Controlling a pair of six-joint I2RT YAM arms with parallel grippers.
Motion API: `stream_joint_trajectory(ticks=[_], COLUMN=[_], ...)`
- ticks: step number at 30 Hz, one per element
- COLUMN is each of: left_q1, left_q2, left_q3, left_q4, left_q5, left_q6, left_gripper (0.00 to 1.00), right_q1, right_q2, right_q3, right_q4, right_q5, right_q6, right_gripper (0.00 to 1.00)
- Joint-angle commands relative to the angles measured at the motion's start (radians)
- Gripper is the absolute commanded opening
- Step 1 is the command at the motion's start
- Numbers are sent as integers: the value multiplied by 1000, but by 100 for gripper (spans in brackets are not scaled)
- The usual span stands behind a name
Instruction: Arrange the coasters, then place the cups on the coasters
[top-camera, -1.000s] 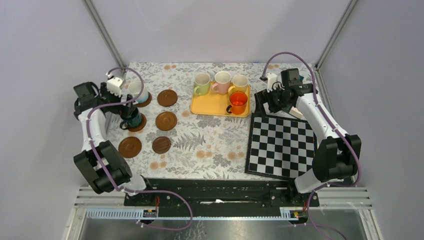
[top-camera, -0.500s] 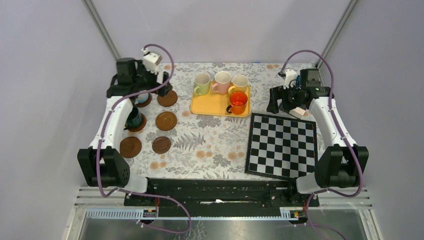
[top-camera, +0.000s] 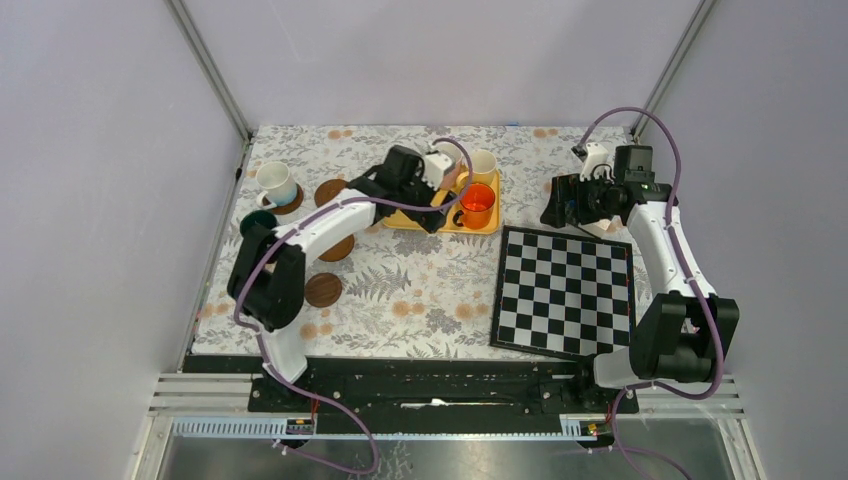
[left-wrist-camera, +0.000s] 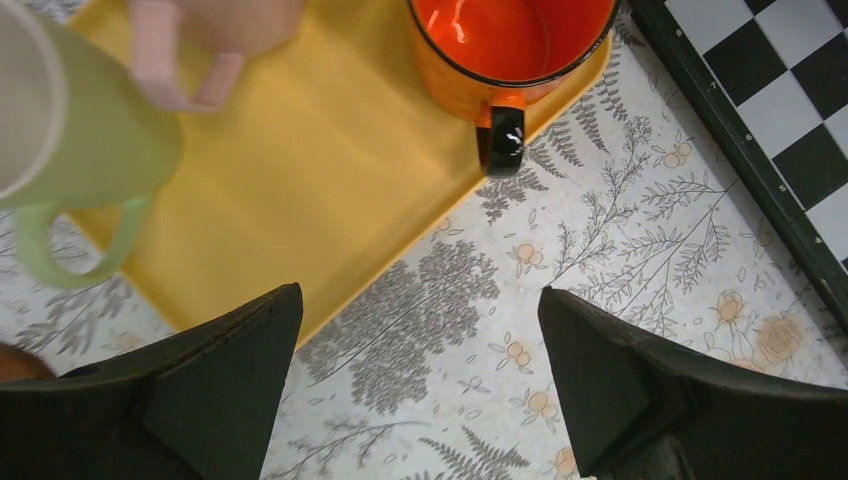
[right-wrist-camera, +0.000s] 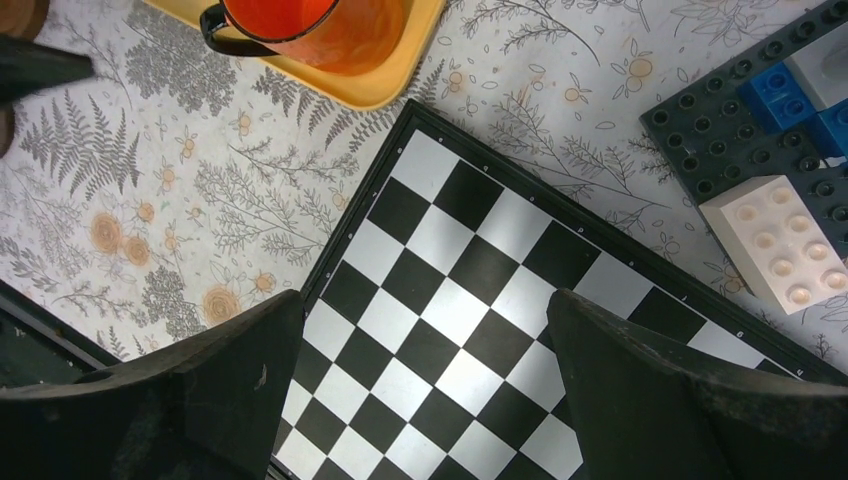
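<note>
Next, my left gripper lowers toward the orange cup, open fingers straddling its black handle (top-camera: 458, 218) (left-wrist-camera: 502, 142), because the handle juts toward them over the tray's edge.
My left gripper (top-camera: 440, 212) hangs open over the cloth at the front edge of the yellow tray (left-wrist-camera: 300, 180), with nothing between its fingers (left-wrist-camera: 418, 300). On the tray stand the orange cup (left-wrist-camera: 505, 40), the light green cup (left-wrist-camera: 90, 140) and the pink cup (left-wrist-camera: 220, 30); the yellow cup (top-camera: 482, 163) stands at its back. At the far left a white cup (top-camera: 275, 182) sits on a coaster (top-camera: 291, 203), and the dark green cup (top-camera: 254, 224) is half hidden by the arm. More coasters (top-camera: 323, 290) lie bare. My right gripper (right-wrist-camera: 425, 300) is open above the chequered board (right-wrist-camera: 480, 270).
A dark brick baseplate (right-wrist-camera: 720, 130) with a white brick (right-wrist-camera: 780, 240) and blue bricks lies behind the board at the far right. My left arm stretches across the coaster area and hides some discs. The flowered cloth covers the table.
My left arm has swung from the cups on the far-left coasters across to the yellow tray, gripper open throughout. The right arm drew back to the right, off the tray side.
</note>
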Motion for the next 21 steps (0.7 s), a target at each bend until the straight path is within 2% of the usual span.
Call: stream_joint_trajectory(ticks=[1,6,12,15,19,21], left_q1=[-65,-77,-105,-107,-108,-110], left_q2=[45,170,253,283,320,336], left_q3=[36,129,171,191,219,233], left_q4=[131,122,146,151,148,148], left_q5=[-108,-66,-84,-89,-80,-82], left_q6=[-30,-71,-71,-77,-105,-112], left_gripper=[99,99,99,93,78,76], right_q1=[-7,-8,-8,-8,-8,-8], right_q2=[-15,-1,4,6,7,9], right_q3=[2,7,-4,-4,-16,-26], right_q4=[61,67,84,85,97,103], right_q5=[-48,-64,-49,-55,-55,-57], right_q6=[39,45,49,50,54,55], right_gripper=[98,98,98,98,98,98])
